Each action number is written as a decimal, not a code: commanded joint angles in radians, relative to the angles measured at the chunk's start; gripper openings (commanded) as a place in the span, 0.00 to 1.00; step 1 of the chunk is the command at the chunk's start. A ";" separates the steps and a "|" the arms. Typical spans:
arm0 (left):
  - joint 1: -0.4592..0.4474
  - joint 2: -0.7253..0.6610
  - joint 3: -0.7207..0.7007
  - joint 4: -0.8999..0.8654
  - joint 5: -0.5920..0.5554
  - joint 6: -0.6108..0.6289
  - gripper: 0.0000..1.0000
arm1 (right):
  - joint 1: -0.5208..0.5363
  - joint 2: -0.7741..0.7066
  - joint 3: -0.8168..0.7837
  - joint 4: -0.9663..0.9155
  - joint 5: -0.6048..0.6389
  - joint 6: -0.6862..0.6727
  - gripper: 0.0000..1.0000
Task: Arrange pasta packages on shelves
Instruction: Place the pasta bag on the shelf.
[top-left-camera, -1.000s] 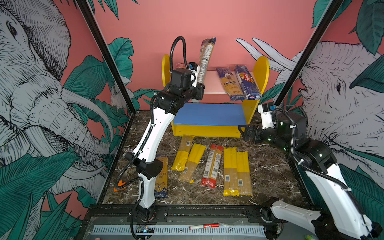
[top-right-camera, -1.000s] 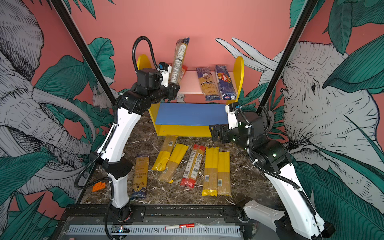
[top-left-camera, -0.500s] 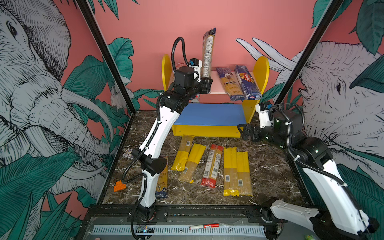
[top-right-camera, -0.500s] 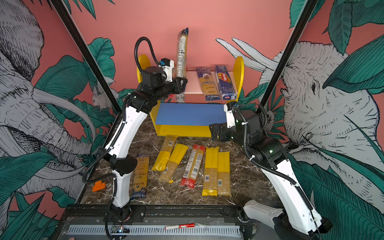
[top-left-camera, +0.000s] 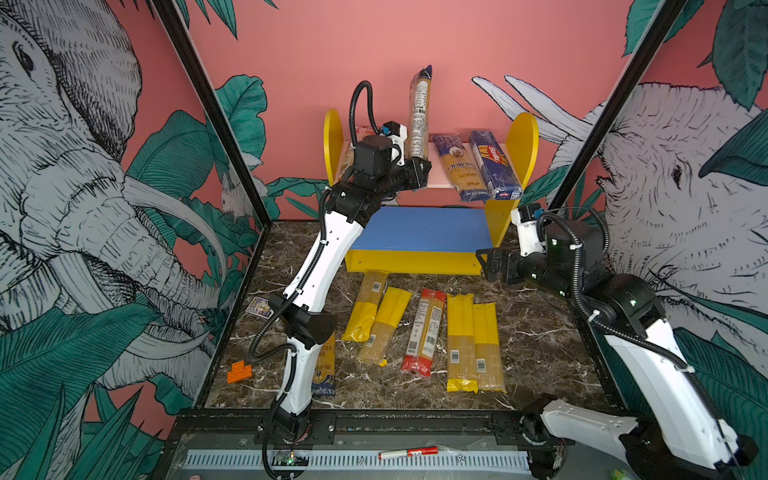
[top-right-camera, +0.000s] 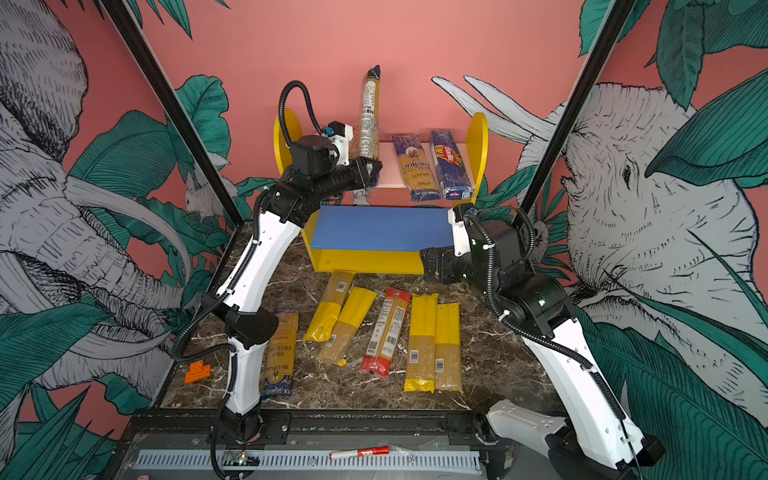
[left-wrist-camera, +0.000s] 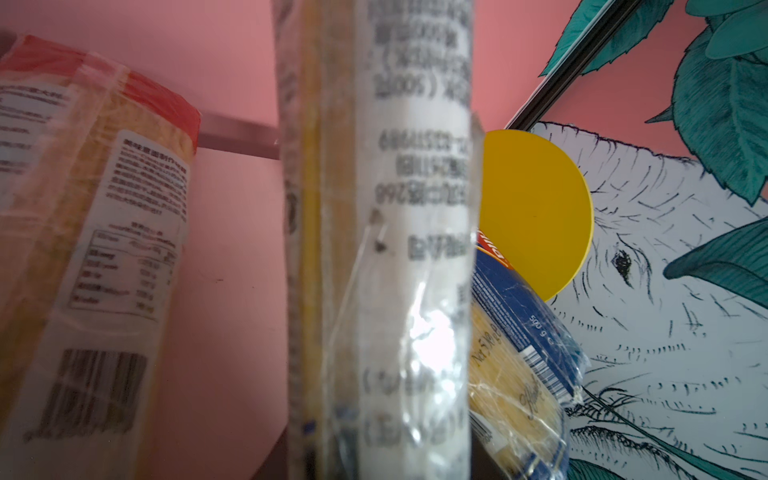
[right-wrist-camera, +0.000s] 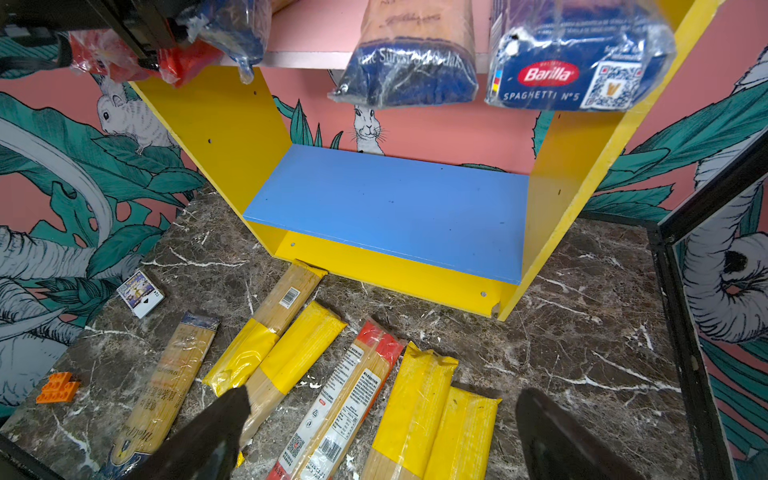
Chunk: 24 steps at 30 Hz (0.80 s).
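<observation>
The upper board's middle (top-right-camera: 392, 173) (left-wrist-camera: 236, 304) is empty, so the left gripper should next move slightly down and let go of the clear package's lower end over it.
My left gripper (top-left-camera: 417, 173) is shut on the lower end of a clear pasta package (top-left-camera: 419, 112), holding it nearly upright above the shelves' pale pink upper board (top-left-camera: 434, 185). That package fills the left wrist view (left-wrist-camera: 395, 249). Two dark blue packages (top-left-camera: 459, 166), one a Barilla (top-left-camera: 495, 164), lie on the upper board's right part. A red-ended package (left-wrist-camera: 83, 208) lies at its left, mostly hidden behind the arm in both top views. The blue lower board (top-left-camera: 419, 228) is bare. Several packages (top-left-camera: 424, 332) lie on the marble floor. My right gripper (right-wrist-camera: 384, 399) hovers open above them, by the yellow side panel (top-left-camera: 496, 224).
An orange toy brick (top-left-camera: 240, 371) and a small card box (top-left-camera: 258, 307) lie on the floor's left side. One package (top-right-camera: 279, 357) lies partly under my left arm. A red-and-white marker pen (top-left-camera: 407, 453) rests on the front rail. Black frame posts flank the shelves.
My left gripper rose and moved right toward the upper board, turning its package from a lean to nearly upright. The right arm shifted only slightly.
</observation>
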 joint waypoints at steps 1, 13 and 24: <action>0.003 -0.051 0.055 0.171 0.039 -0.014 0.05 | -0.004 0.005 0.018 0.028 0.004 -0.004 0.99; 0.060 0.008 0.055 0.185 0.125 -0.143 0.35 | -0.008 -0.007 0.009 0.030 0.004 -0.006 0.99; 0.069 -0.006 0.047 0.197 0.157 -0.167 0.60 | -0.016 0.003 0.006 0.042 0.001 -0.014 0.99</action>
